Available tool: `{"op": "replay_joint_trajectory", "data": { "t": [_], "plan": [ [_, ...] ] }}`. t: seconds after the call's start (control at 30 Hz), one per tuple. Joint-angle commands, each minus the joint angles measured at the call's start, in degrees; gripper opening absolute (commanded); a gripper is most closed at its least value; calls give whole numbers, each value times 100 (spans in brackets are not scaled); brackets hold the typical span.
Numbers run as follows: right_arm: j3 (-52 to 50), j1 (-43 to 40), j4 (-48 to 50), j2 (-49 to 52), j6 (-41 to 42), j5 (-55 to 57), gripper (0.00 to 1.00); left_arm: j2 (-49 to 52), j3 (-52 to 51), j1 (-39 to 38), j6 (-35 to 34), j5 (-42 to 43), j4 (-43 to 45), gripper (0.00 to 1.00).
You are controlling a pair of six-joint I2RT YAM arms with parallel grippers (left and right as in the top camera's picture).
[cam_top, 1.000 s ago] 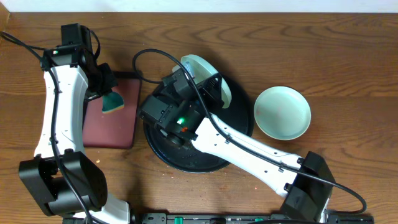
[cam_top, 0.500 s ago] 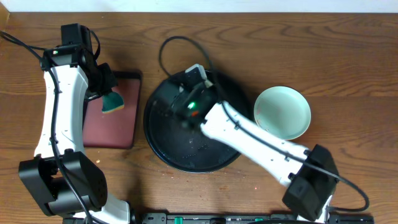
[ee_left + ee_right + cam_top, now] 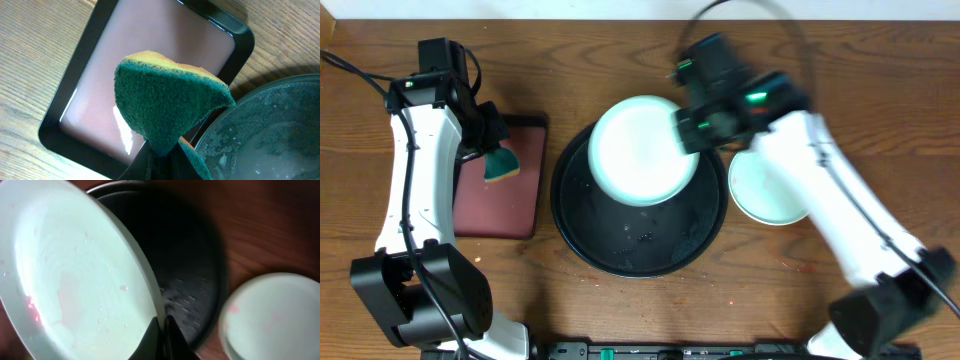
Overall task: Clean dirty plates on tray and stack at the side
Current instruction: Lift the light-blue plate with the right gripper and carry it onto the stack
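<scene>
My right gripper will first go to the right in the overhead view and then lower, to get its plate onto the second pale aqua plate [image 3: 769, 187] [image 3: 279, 321], where the stack begins.
My right gripper [image 3: 686, 130] is shut on the rim of a pale aqua plate [image 3: 642, 150] and holds it lifted above the black round tray [image 3: 620, 250]. In the right wrist view the plate [image 3: 75, 285] shows faint red smears and water drops, with my fingers [image 3: 162, 330] pinching its edge. A second pale aqua plate [image 3: 765, 195] lies on the table right of the tray, and shows in the right wrist view [image 3: 275, 315]. My left gripper [image 3: 162, 160] is shut on a green and yellow sponge [image 3: 165, 100] above the maroon tray [image 3: 500, 205]. The yellow plate is out of view.
The maroon rectangular tray [image 3: 100, 90] lies left of the black tray. The black tray's wet rim [image 3: 265, 135] shows at the right of the left wrist view. Bare wooden table lies at the back and far right.
My right arm swung up and right from low over the tray, lifting the aqua plate, which now faces up over the tray's back. The left arm has not moved.
</scene>
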Motion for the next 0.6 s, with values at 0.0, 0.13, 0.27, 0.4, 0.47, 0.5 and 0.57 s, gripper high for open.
{"op": "replay_joint_trajectory", "data": {
  "t": [0.0, 0.13, 0.27, 0.4, 0.47, 0.5, 0.57],
  "plan": [
    [24, -686, -302, -341, -76, -269, 1, 0, -50, 15, 52, 13, -17, 7],
    [-46, -1484, -929, -365, -74, 26, 1, 0, -50, 15, 52, 13, -17, 7],
    [-734, -2306, -994, -365, -83, 90, 1, 0, -50, 15, 55, 11, -15, 7],
    [-1635, -2837, -461, -365, -103, 103, 1, 0, -50, 15, 101, 9, -15, 7],
    [-2072, -2992, -101, -365, -103, 96, 1, 0, -50, 15, 118, 7, -17, 7],
    [-2251, -3040, 52, -365, -103, 98, 1, 0, -50, 15, 118, -13, -15, 7],
    [-2583, -3108, 354, -365, -105, 107, 1, 0, -50, 15, 168, -52, -15, 7]
  ]
}}
